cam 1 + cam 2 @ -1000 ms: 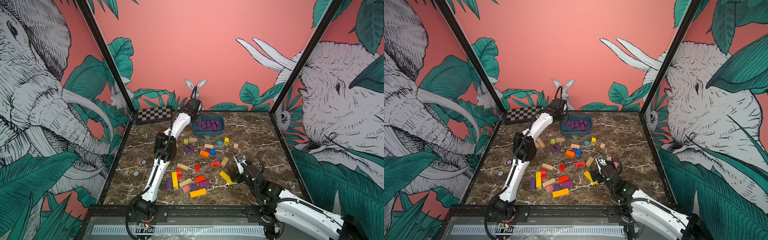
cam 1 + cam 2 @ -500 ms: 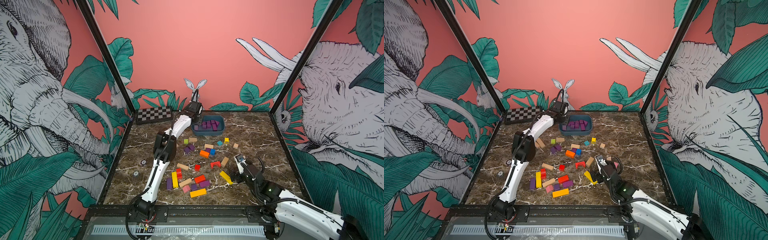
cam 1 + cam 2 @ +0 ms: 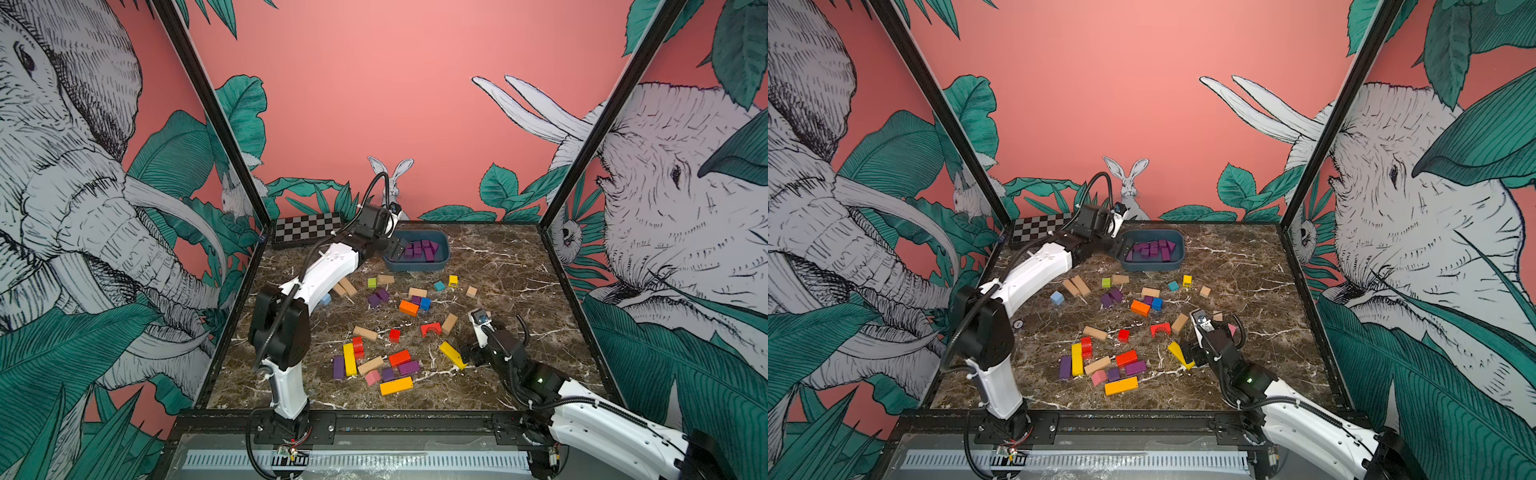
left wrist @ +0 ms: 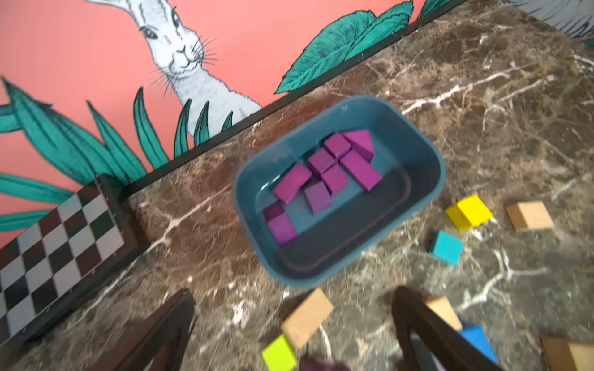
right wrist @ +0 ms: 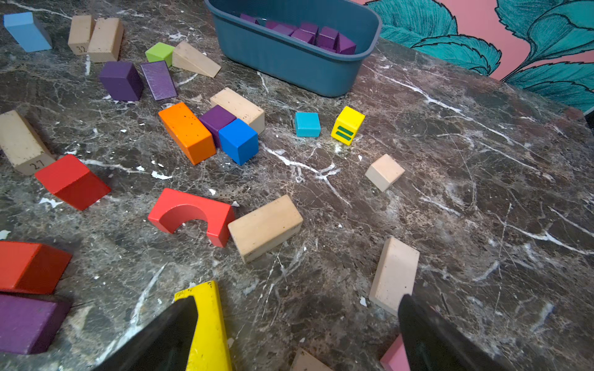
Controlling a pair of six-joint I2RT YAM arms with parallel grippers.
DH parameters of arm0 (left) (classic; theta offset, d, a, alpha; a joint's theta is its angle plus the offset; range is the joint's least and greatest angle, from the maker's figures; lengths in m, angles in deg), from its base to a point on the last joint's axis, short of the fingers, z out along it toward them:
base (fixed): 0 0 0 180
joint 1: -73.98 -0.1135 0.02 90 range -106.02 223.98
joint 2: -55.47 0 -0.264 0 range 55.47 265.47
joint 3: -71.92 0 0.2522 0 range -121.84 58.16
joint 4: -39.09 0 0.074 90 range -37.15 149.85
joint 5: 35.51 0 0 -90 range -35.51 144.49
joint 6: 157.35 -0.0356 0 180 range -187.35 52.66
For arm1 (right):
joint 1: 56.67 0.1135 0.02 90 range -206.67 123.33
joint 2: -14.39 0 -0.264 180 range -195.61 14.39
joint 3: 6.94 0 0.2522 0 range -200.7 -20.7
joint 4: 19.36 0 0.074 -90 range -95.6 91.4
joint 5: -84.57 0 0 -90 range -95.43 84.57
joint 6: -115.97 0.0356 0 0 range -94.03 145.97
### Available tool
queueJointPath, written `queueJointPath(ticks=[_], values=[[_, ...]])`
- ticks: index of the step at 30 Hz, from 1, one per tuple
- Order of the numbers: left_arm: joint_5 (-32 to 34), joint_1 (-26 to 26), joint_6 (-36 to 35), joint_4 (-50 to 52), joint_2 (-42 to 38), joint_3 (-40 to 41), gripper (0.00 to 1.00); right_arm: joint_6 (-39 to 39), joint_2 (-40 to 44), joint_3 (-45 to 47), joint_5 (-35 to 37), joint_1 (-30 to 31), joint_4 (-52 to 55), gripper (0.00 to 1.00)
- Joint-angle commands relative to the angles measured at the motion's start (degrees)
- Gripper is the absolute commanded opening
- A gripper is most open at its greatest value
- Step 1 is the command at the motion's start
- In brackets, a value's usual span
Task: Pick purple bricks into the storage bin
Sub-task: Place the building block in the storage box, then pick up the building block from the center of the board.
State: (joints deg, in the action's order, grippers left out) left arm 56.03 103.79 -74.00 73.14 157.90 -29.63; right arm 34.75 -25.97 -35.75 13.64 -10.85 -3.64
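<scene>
My left gripper's fingers are open, and the pair's nearer purple brick is outside the bin, below and back from them. My left gripper should move them back and down around that brick next.
The storage bin (image 3: 444,250) (image 3: 1179,254) (image 4: 421,180) (image 5: 289,61) stands at the back of the table and holds several purple bricks (image 3: 419,249) (image 4: 324,175). My left gripper (image 3: 395,249) (image 3: 1119,249) (image 4: 294,294) hovers at the bin's near-left rim, open, with nothing between its fingers. More purple bricks lie loose: a pair (image 3: 378,297) (image 5: 120,80), one beside a blue cube (image 3: 415,300) (image 5: 217,120), and three in the front cluster (image 3: 409,368). My right gripper (image 3: 465,353) (image 3: 1187,353) (image 5: 297,300) sits low at the front right, open and empty.
A checkerboard box (image 3: 307,228) lies at the back left. Orange, red, yellow, blue, green and plain wooden blocks are scattered mid-table. A yellow wedge (image 5: 205,321) lies against one right finger, with a pink block (image 5: 393,356) and a plain block (image 5: 395,273) by the other.
My left gripper has gone from nearly shut to wide open at the bin and drawn back toward the bin's near rim. The right arm has not moved.
</scene>
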Motion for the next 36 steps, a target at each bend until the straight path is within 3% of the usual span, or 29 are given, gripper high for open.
queueJointPath(ticks=[1,7,12,22,28,36], values=[[1.87,-0.04,-1.73,1.85,-3.97,9.64,0.98,0.12,0.42,0.16,0.35,0.32,-1.78,0.99],[4.26,-0.07,-0.05,-0.93,-9.38,27.14,0.94,0.02,0.32,0.16,0.26,0.34,-1.82,0.99],[4.24,-0.04,1.38,-3.82,-11.38,33.24,0.91,0.07,0.19,0.06,0.28,0.32,-1.82,0.99],[2.68,-0.18,-0.09,1.56,-2.65,24.83,0.84,0.10,1.02,0.35,0.33,0.32,-1.74,0.99],[1.63,-0.18,-1.04,6.80,4.37,17.91,0.60,0.13,1.68,0.49,0.53,0.32,-1.73,0.99],[0.46,-0.19,-0.66,7.64,5.85,16.81,0.53,0.18,1.77,0.63,0.62,0.32,-1.70,0.99]])
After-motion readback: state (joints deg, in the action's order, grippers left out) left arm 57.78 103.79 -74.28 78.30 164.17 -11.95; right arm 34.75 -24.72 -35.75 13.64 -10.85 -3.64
